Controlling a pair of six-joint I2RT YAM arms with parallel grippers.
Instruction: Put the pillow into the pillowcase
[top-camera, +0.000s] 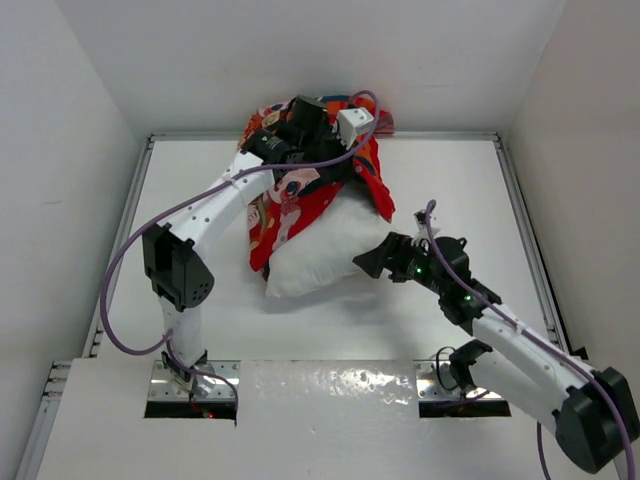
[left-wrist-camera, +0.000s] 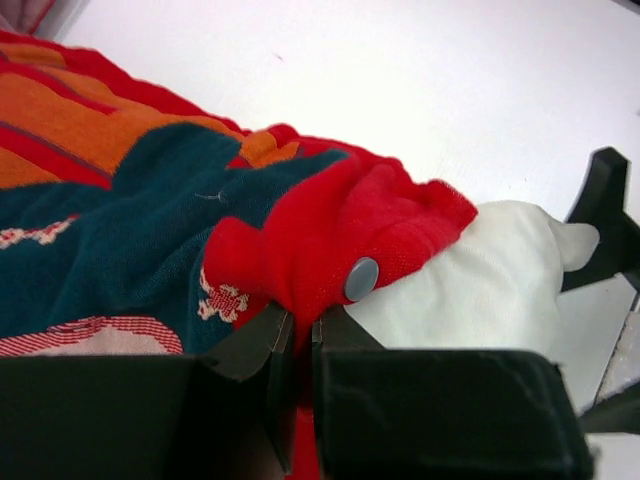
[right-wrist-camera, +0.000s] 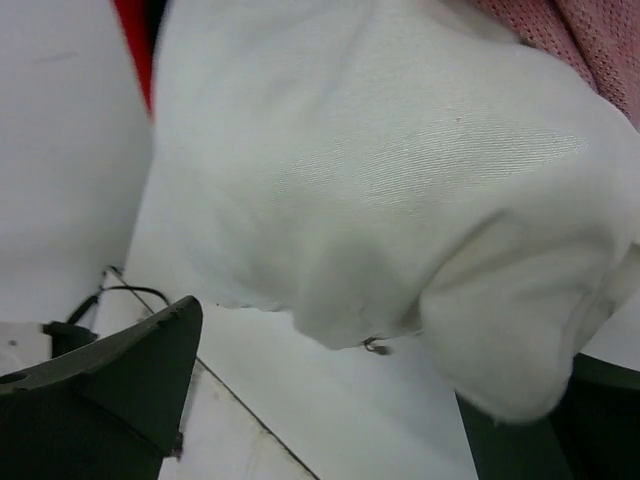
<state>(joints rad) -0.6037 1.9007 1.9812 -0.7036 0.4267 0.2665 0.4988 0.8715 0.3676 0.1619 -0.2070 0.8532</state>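
My left gripper will next move up and pull the red hem (left-wrist-camera: 330, 250) by the snap button upward, then let go of it, because that hem is between my fingers, low against the pillow.
The red-orange pillowcase (top-camera: 300, 195) lies bunched at the back of the table, covering the far part of the white pillow (top-camera: 320, 250). My left gripper (top-camera: 338, 160) reaches over it and is shut on the case's red hem (left-wrist-camera: 330, 250), right beside a grey snap button (left-wrist-camera: 361, 278). The pillow's bare corner (left-wrist-camera: 500, 270) sticks out of the opening beyond the hem. My right gripper (top-camera: 375, 258) stands open at the pillow's right corner, its fingers (right-wrist-camera: 120, 370) wide apart on either side of the pillow (right-wrist-camera: 400, 170), without closing on it.
The white table (top-camera: 450, 190) is boxed in by white walls, with a raised rim along its left and right sides. A purple cable (top-camera: 125, 260) loops out from the left arm. The arm bases sit on the near ledge (top-camera: 330, 385).
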